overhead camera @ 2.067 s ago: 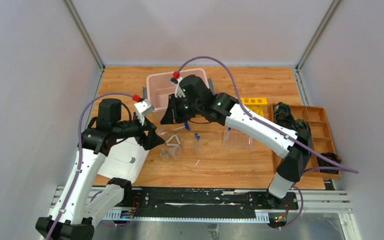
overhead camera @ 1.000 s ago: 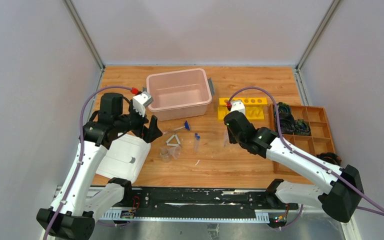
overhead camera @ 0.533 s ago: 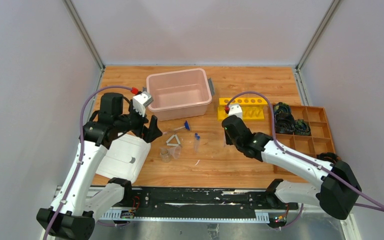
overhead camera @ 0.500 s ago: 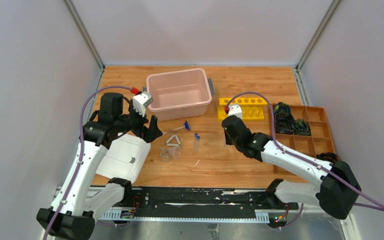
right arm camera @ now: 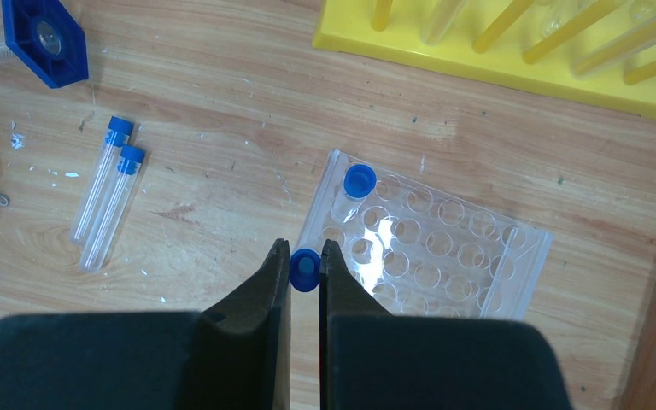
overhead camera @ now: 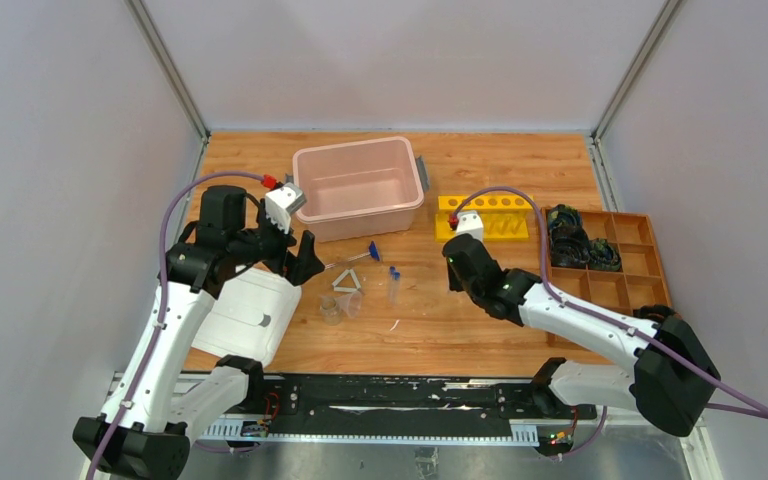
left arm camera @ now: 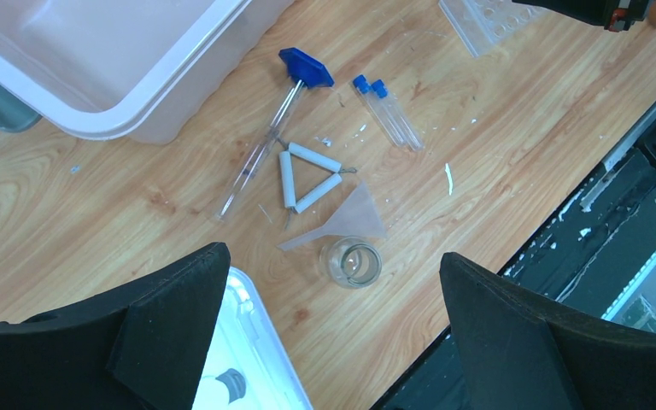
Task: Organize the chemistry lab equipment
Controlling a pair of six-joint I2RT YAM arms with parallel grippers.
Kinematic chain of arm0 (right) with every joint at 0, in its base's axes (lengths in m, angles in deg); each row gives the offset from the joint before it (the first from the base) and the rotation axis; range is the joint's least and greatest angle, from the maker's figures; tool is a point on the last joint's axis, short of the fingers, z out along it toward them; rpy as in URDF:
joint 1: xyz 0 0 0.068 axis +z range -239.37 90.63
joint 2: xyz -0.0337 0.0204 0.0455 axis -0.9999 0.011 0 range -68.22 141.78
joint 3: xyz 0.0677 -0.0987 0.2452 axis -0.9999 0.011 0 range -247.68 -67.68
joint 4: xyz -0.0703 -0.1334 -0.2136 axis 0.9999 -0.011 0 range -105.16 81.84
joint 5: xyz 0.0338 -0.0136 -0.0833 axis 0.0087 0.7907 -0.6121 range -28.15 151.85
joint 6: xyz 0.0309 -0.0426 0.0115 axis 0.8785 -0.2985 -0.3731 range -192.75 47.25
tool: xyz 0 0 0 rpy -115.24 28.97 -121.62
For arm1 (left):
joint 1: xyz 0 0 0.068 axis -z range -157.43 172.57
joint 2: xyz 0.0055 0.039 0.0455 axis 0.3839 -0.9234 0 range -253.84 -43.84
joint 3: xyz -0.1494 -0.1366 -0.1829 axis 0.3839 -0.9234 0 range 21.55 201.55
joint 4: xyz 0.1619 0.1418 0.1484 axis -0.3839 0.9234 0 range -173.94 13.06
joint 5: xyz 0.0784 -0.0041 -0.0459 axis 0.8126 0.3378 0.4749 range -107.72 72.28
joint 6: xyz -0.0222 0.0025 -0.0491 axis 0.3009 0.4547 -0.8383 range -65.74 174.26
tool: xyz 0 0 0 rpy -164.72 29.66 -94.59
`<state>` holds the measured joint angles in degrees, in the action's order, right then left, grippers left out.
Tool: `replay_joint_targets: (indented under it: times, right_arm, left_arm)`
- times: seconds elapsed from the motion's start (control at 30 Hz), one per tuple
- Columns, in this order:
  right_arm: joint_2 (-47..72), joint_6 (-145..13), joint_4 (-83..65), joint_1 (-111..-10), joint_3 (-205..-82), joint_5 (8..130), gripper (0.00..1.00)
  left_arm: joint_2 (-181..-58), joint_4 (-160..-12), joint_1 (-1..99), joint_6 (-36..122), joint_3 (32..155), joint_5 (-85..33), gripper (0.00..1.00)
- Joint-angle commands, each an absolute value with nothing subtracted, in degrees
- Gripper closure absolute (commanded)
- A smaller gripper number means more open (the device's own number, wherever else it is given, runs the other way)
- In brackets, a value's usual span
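Note:
Next, the right gripper moves down slightly toward the right in the wrist view and releases the blue cap, since the clear rack's near corner lies below.
My right gripper (right arm camera: 305, 270) is shut on a small clear blue-capped tube (right arm camera: 305, 268), held upright over the near-left edge of the clear tube rack (right arm camera: 444, 248). One blue-capped tube (right arm camera: 358, 182) stands in the rack. Two more tubes (right arm camera: 108, 193) lie on the table to the left; they also show in the left wrist view (left arm camera: 387, 111). My left gripper (left arm camera: 333, 342) is open and empty above the small clear cup (left arm camera: 350, 261), a clear funnel (left arm camera: 352, 220), the white triangle (left arm camera: 307, 176) and the blue-tipped rod (left arm camera: 265, 145).
A pink bin (overhead camera: 360, 185) stands at the back. A white lid (overhead camera: 250, 315) lies at the near left. A yellow rack (overhead camera: 487, 215) stands behind the clear rack. A wooden compartment tray (overhead camera: 625, 275) with black coiled items is at the right.
My right arm has swung from the bin area back to the clear rack with a tube, then lowered a little. My left arm has drawn back slightly and then stayed still.

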<state>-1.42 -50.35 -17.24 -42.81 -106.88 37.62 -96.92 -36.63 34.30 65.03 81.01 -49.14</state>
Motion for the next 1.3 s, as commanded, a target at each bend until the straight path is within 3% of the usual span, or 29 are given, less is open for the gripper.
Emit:
replay_joint_targets:
  times: [0.0,1.27]
  right_arm:
    - [-0.5,-48.5,-16.7,-43.3,-104.7,38.8,1.0]
    - [-7.8,-46.4,-16.9,-42.8,-98.1,34.5,1.0]
  left_arm:
    - [-95.7,-36.3,34.4,65.7,82.3,-48.4,0.0]
    - [-95.0,-38.1,34.4,64.6,79.8,-47.6,0.0]
